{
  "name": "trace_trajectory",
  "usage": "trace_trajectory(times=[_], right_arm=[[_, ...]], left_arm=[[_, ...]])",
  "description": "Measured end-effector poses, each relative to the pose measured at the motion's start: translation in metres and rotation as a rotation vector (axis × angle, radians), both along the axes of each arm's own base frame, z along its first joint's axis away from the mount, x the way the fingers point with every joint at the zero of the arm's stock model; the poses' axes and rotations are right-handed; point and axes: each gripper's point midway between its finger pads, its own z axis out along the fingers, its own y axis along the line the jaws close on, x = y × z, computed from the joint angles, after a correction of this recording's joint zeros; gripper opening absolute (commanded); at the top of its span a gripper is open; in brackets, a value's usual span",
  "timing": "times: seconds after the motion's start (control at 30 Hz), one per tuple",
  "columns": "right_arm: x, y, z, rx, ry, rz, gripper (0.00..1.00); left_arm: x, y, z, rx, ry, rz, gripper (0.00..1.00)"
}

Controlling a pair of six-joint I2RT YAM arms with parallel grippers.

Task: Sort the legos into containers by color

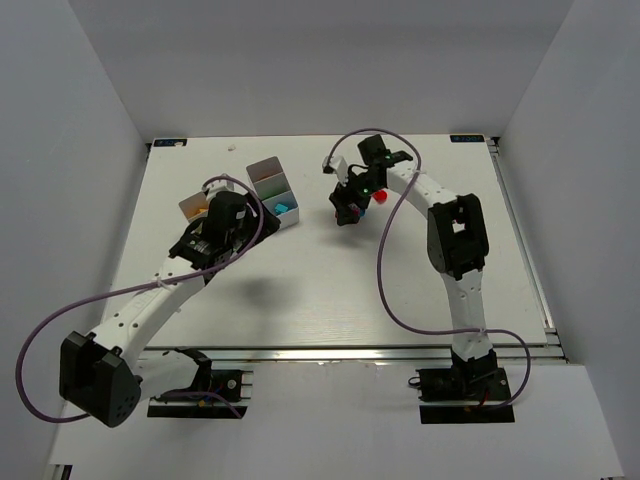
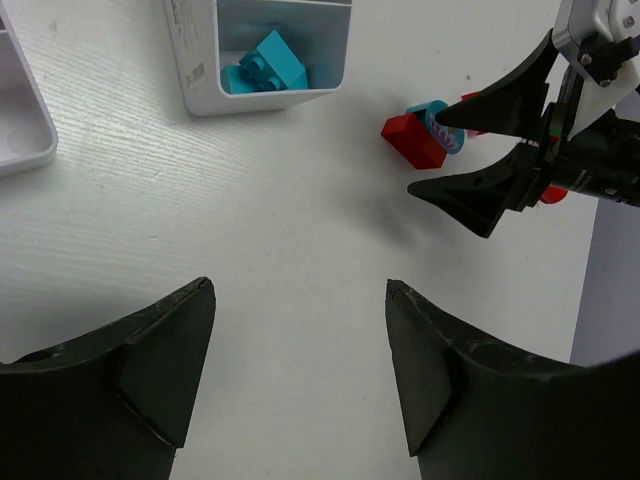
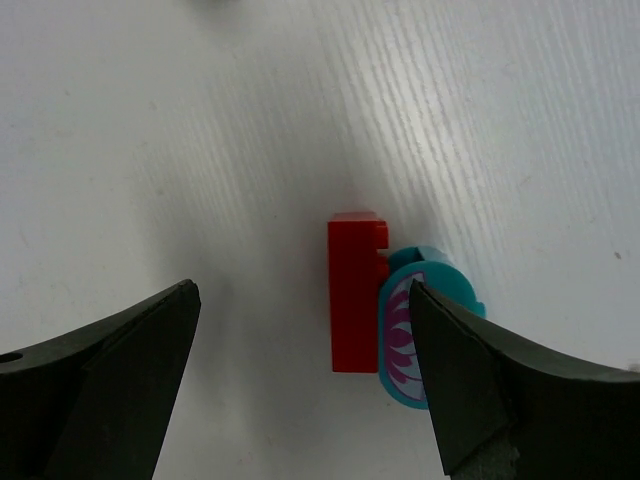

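The right gripper eases toward the right in its wrist view and down around the stack [image 3: 390, 320] next, since the brick and round piece sit below it, toward that side.
A red brick [image 3: 355, 295] lies on the white table with a round teal piece with a purple pattern [image 3: 398, 345] touching its right side. My right gripper [image 3: 302, 292] is open just above them, the brick between its fingers and the right finger over the round piece. The same pair shows in the left wrist view, brick [image 2: 412, 140] and round piece [image 2: 445, 125]. In the top view the right gripper [image 1: 346, 212] partly hides them. My left gripper [image 2: 300, 300] is open and empty over bare table. A white bin [image 2: 200, 80] holds teal bricks [image 2: 265, 65].
The bin with the teal brick stands at the back middle [image 1: 272, 190]. A second white bin [image 2: 20, 130] sits left of it, partly under my left arm [image 1: 215, 235]. Another small red piece [image 1: 379, 198] lies just right of the right gripper.
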Motion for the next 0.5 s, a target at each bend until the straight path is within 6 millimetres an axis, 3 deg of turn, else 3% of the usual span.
trace_trajectory(times=[0.23, 0.5], right_arm=[[0.029, -0.013, -0.011, -0.066, -0.128, -0.049, 0.89], [0.04, -0.025, -0.015, -0.118, -0.161, -0.078, 0.9]], left_arm=[[-0.002, 0.001, 0.0, -0.009, 0.0, 0.006, 0.79], [-0.004, 0.002, -0.003, -0.013, 0.007, 0.01, 0.79]])
